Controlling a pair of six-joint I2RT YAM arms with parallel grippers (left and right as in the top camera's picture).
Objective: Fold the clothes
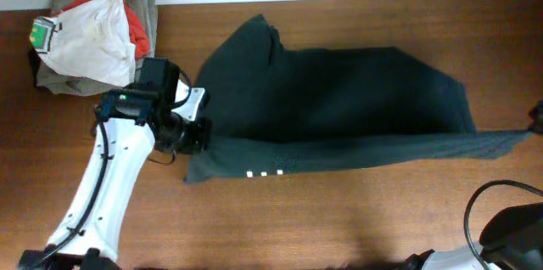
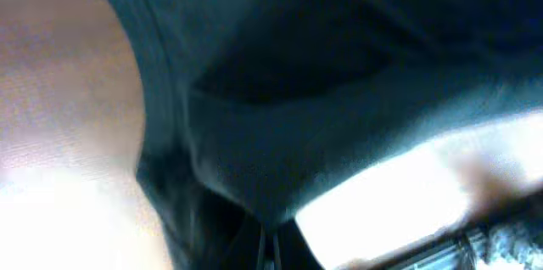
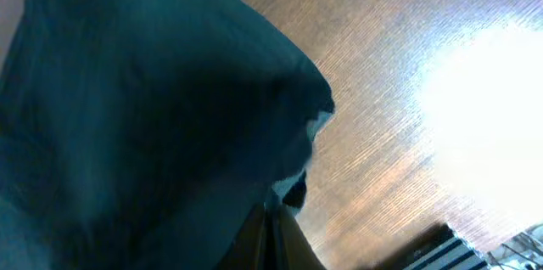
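Note:
Next, the left gripper moves outward and down and lays the held edge over the shirt (image 2: pixel 246 187). The part with the white lettering still stands raised between my grippers.
The dark teal shirt (image 1: pixel 339 104) lies stretched across the wooden table, with small white lettering (image 1: pixel 265 173) near its front left edge. My left gripper (image 1: pixel 193 132) is shut on the shirt's left edge. In the left wrist view the dark fabric (image 2: pixel 280 134) runs down into the closed jaws (image 2: pixel 268 249). My right gripper (image 1: pixel 536 119) is at the far right edge of the overhead view, where the shirt's right corner (image 1: pixel 509 140) is pulled out to a point. In the right wrist view the fingers (image 3: pixel 273 229) are shut on the fabric (image 3: pixel 153 117), above the table.
A pile of folded garments sits at the back left: a white one with a green tag (image 1: pixel 85 36) on top of red (image 1: pixel 136 28) and olive-grey (image 1: pixel 144 2) ones, close behind my left arm. A black cable (image 1: pixel 484 198) loops at the front right.

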